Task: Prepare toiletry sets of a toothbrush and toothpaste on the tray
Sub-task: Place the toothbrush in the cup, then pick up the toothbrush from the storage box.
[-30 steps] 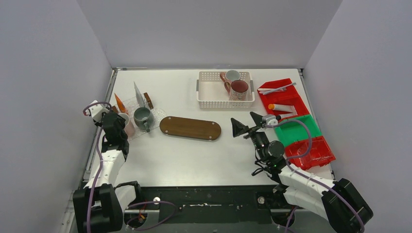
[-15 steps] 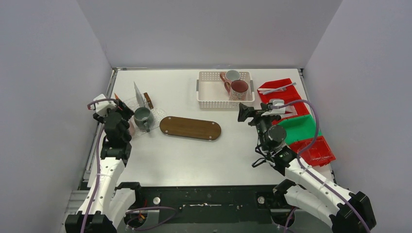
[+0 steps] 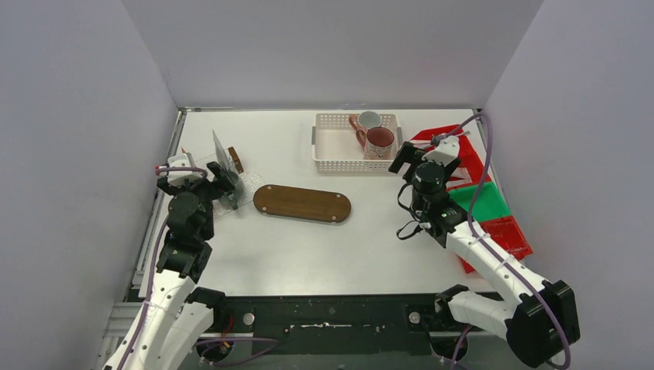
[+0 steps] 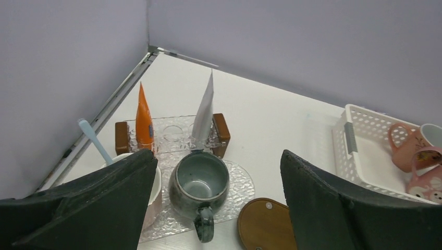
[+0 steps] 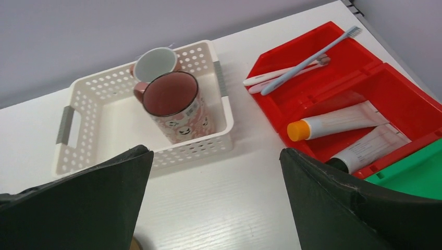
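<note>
The light blue toothbrush's handle [image 5: 308, 63] lies on top, below my right gripper and to its right in the wrist view, so I need to move over it, turn and go down.
My left gripper [image 4: 219, 156] hangs open above the clear textured tray [image 4: 245, 182], nothing between its fingers. Below it on the tray stands an empty dark green mug [image 4: 199, 185]. Beside that is a pinkish-white mug [image 4: 156, 182], half hidden by my left finger, with a light blue toothbrush [image 4: 91, 138] in it. Behind them an orange tube [image 4: 143, 117] and a white tube [image 4: 204, 107] stand upright. My right gripper [image 5: 215, 152] is open over bare table. Toothbrushes [image 5: 302, 73] and toothpaste tubes [image 5: 339, 120] lie in the red bin [image 5: 396, 94].
A white perforated basket [image 5: 99, 151] holds a maroon-lined mug [image 5: 172, 104] and a pink mug with a white inside [image 5: 154, 62]. An oval wooden board [image 3: 302, 203] lies mid-table. A green bin [image 5: 412, 172] sits beside the red one. Walls enclose the table.
My left gripper has opened and drawn back from the pinkish-white mug toward the green one. My right arm has swung away from the green bin to between basket and red bin.
</note>
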### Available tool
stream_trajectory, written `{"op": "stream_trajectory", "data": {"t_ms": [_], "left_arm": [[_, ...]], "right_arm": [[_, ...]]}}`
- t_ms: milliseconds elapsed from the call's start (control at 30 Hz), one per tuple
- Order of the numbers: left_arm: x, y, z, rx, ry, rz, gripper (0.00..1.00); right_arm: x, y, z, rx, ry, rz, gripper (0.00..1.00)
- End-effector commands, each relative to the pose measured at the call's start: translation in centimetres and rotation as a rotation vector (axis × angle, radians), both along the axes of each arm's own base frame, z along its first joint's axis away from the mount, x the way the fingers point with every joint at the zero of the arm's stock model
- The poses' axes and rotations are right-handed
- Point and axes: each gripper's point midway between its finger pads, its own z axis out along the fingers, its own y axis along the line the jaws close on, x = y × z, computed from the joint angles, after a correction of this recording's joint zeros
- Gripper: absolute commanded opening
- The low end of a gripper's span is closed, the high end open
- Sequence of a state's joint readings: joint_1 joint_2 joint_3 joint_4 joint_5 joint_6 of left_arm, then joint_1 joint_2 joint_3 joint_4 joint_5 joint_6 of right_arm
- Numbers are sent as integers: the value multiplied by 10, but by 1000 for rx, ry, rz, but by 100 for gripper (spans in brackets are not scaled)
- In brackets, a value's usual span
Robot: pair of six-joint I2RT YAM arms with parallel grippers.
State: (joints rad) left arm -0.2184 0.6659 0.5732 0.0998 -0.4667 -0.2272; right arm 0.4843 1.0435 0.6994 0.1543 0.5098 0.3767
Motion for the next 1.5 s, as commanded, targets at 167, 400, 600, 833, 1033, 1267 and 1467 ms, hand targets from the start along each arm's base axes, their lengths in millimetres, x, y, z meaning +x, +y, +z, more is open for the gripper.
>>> {"op": "stream_trajectory", "data": {"t_ms": [167, 400, 600, 833, 1033, 1267, 1467], "left_arm": [[-13, -31, 34, 10, -83, -147, 95], [-16, -48, 38, 10, -96, -231, 97], [-18, -54, 39, 10, -99, -262, 97], [-18, -57, 38, 12, -97, -276, 97], [-18, -58, 37, 14, -93, -278, 97], [-15, -61, 33, 18, -78, -292, 97], [-15, -60, 33, 20, -77, -287, 97]], "right_arm": [[51, -57, 4, 137, 32, -181, 96], [95, -99, -16, 266, 64, -269, 90], [130, -125, -37, 315, 99, -342, 82], [164, -150, -53, 385, 104, -404, 70], [181, -166, -72, 446, 129, -450, 58], [196, -171, -97, 512, 158, -472, 50], [209, -167, -116, 546, 189, -461, 45]]}}
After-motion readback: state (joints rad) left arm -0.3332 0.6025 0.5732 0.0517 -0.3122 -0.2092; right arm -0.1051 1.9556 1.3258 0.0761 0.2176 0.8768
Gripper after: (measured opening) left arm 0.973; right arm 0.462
